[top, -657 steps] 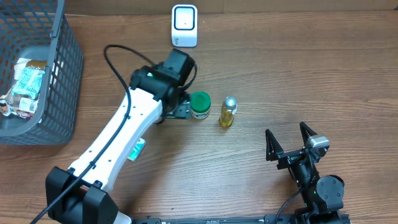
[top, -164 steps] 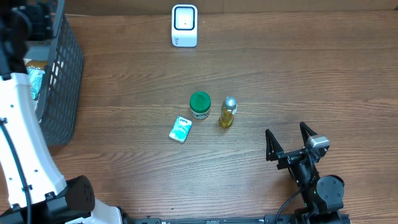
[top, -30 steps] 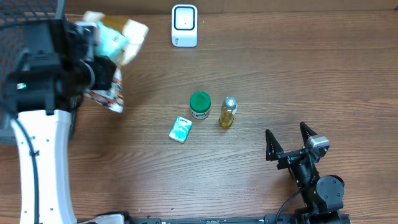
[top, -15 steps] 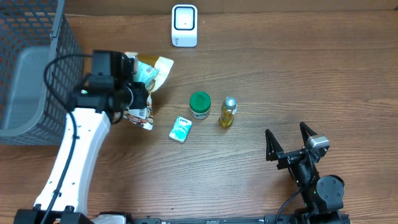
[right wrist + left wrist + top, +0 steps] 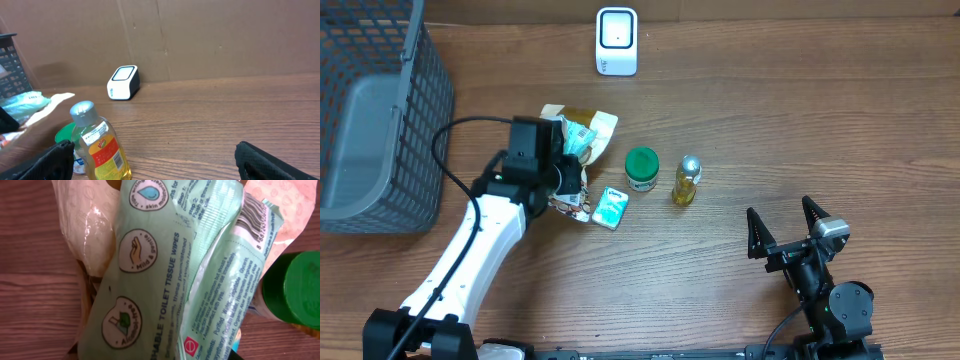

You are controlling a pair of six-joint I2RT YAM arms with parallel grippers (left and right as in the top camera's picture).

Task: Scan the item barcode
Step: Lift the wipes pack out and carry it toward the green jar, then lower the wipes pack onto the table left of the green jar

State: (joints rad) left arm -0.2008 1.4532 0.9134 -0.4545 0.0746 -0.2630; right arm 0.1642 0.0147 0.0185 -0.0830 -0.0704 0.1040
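Observation:
The bundle should next go on the tabletop beside the green-lidded jar (image 5: 642,168), where bare wood shows, so my left gripper needs to move down and to the right in the overhead view and release it there.
My left gripper (image 5: 568,172) is shut on a bundle of soft packets (image 5: 583,140), held low just left of the green-lidded jar (image 5: 642,168). The left wrist view is filled by a pale green toilet-wipes pack (image 5: 145,275), whose barcode (image 5: 256,216) faces the camera past its seam, and a cream packet (image 5: 82,225); the fingers are hidden behind them. The white scanner (image 5: 617,40) stands at the back edge. My right gripper (image 5: 780,214) rests open and holds nothing at the front right, facing the scanner (image 5: 123,82).
A yellow bottle (image 5: 686,181) with a silver cap stands right of the jar. A small teal packet (image 5: 611,207) lies on the table by the held bundle. A grey wire basket (image 5: 380,110) sits at the far left.
The left arm has swung the bundle of packets right and down, from beside the basket to a spot next to the green-lidded jar. The right arm has not moved.

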